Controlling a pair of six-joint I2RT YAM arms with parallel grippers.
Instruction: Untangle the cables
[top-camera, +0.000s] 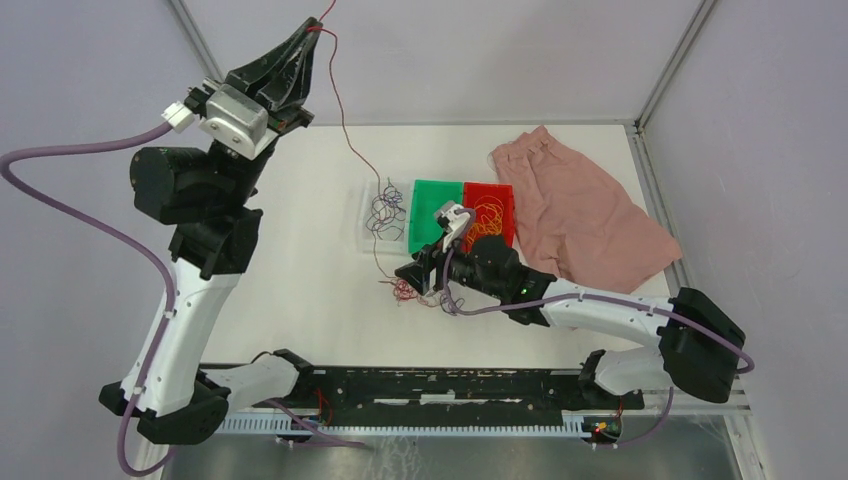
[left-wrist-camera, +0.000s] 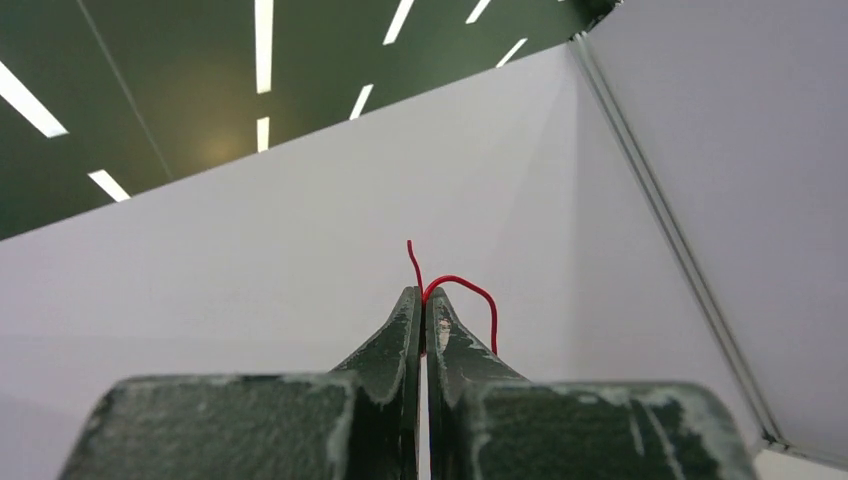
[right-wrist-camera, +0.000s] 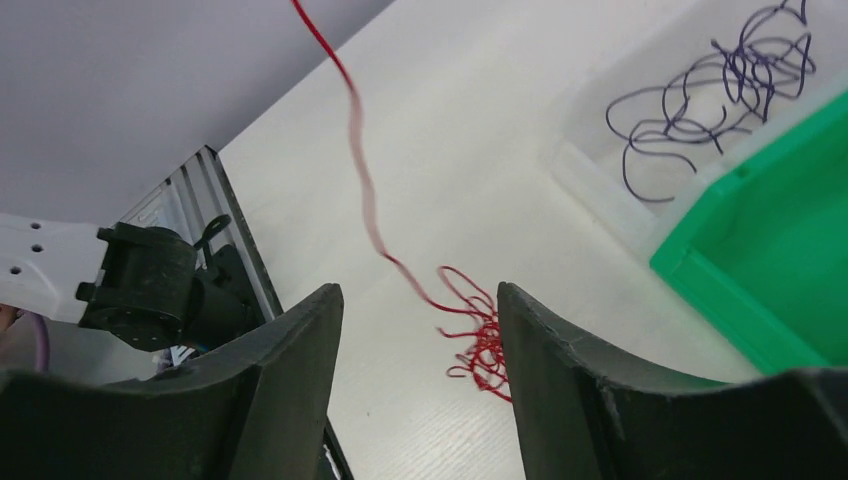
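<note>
My right gripper next moves down and left in the top view onto the red cable (top-camera: 343, 120) just above its tangle (top-camera: 403, 290), where a single cable piece stands.
My left gripper (top-camera: 311, 27) is raised high at the back left, shut on a red cable (top-camera: 343, 120) whose end pokes out between its tips in the left wrist view (left-wrist-camera: 455, 285). The strand runs down to a red tangle (top-camera: 403, 290) on the table. My right gripper (top-camera: 412, 278) is open just above that tangle, which lies by its right finger in the right wrist view (right-wrist-camera: 480, 340). Purple cables (top-camera: 383, 210) lie in a clear tray, also seen in the right wrist view (right-wrist-camera: 715, 95). Orange-yellow cables (top-camera: 487, 218) lie in the red bin.
A green bin (top-camera: 433, 215) and a red bin (top-camera: 500, 195) stand side by side mid-table, next to the clear tray (top-camera: 366, 228). A pink cloth (top-camera: 585, 210) lies at the right. Grey walls enclose the table.
</note>
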